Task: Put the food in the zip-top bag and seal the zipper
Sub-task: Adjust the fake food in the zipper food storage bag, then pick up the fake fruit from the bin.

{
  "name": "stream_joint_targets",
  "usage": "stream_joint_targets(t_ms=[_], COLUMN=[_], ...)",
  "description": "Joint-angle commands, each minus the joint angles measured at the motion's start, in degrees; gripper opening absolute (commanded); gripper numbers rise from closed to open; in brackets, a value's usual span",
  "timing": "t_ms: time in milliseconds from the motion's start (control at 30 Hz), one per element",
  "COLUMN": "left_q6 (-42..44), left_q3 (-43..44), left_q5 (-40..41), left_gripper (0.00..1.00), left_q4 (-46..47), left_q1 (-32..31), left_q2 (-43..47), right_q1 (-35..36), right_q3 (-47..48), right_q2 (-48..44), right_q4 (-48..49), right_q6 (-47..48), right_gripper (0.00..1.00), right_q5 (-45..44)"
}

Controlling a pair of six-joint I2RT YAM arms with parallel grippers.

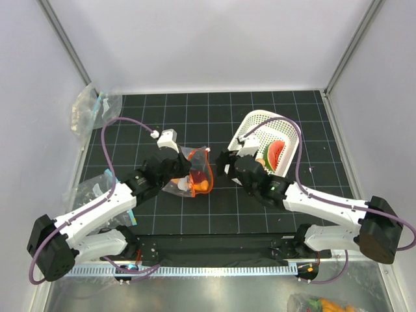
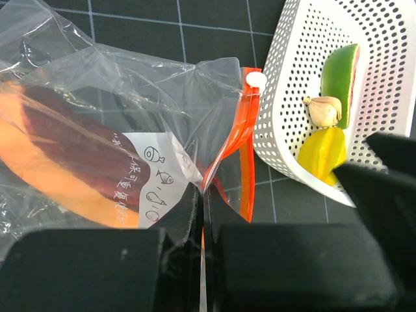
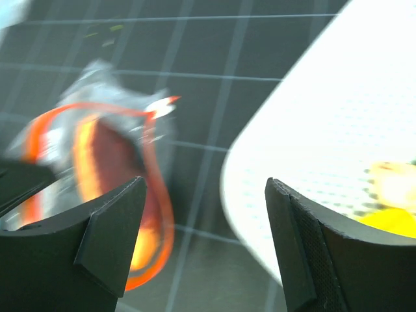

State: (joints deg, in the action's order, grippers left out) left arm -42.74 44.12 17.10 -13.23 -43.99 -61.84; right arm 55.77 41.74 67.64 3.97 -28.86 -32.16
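The yellow ridged fruit (image 3: 392, 221) is food that still lies unpacked there, so next I will move my right gripper away from the bag over the basket's rim, then lower it to the yellow fruit.
The clear zip-top bag (image 1: 192, 174) lies on the mat with its red-orange zipper (image 2: 246, 140) open toward the basket. An orange carrot-like piece (image 2: 45, 162) and a dark red piece (image 2: 84, 146) sit inside it. My left gripper (image 2: 203, 195) is shut on the bag's edge near the zipper. My right gripper (image 3: 205, 188) is open and empty, between the bag mouth (image 3: 149, 188) and the white basket (image 1: 257, 123). The watermelon slice (image 1: 277, 155), yellow star fruit (image 2: 322, 153) and small garlic bulb (image 2: 324, 110) lie in the basket.
Clear bags with teal-blue trim lie at the far left (image 1: 91, 107) and beside the left arm (image 1: 94, 188). Another bag with orange food (image 1: 322, 304) lies below the table's near edge. White walls enclose the black gridded mat (image 1: 195, 117).
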Motion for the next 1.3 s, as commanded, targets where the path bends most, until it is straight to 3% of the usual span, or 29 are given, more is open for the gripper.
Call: stream_joint_targets(t_ms=[0,100,200,267,500,700,1100,1267], left_q6=[1.1,1.3,1.8,2.1,2.5,2.5,2.4,2.7], left_q3=[2.5,2.6,3.1,3.5,3.7,3.6,3.9,4.0], left_q5=[1.2,0.0,-1.0,-1.9,-3.0,-2.2,-3.2,-2.9], left_gripper=[0.0,0.0,0.0,0.0,0.0,0.0,0.0,0.0], left_q4=[0.6,0.8,0.7,0.6,0.6,0.5,0.1,0.0], left_q1=[-0.2,-0.2,-0.2,-0.2,-0.2,-0.3,-0.4,-0.5], left_q2=[-0.1,-0.6,-1.5,-2.0,-2.2,-2.0,-1.9,-2.2], right_q1=[-4.1,-12.1,-19.0,-20.3,-20.3,-18.6,-17.0,-16.7], right_q3=[3.5,3.8,3.3,4.1,11.7,18.0,8.0,5.1], right_q2=[-2.4,-2.5,-1.5,0.6,9.0,13.3,8.0,10.4], right_q4=[-6.9,-11.1,-12.4,-12.9,-28.9,-38.2,-35.4,-32.0], right_q6=[-1.5,-3.8,-5.8,-5.9,-18.2,-23.5,-24.8,-24.4], right_gripper=[0.81,0.83,0.95,0.97,1.0,1.0,1.0,1.0], right_q5=[-9.0,-6.5,-1.9,0.6,-6.5,-5.4,-2.7,-1.2])
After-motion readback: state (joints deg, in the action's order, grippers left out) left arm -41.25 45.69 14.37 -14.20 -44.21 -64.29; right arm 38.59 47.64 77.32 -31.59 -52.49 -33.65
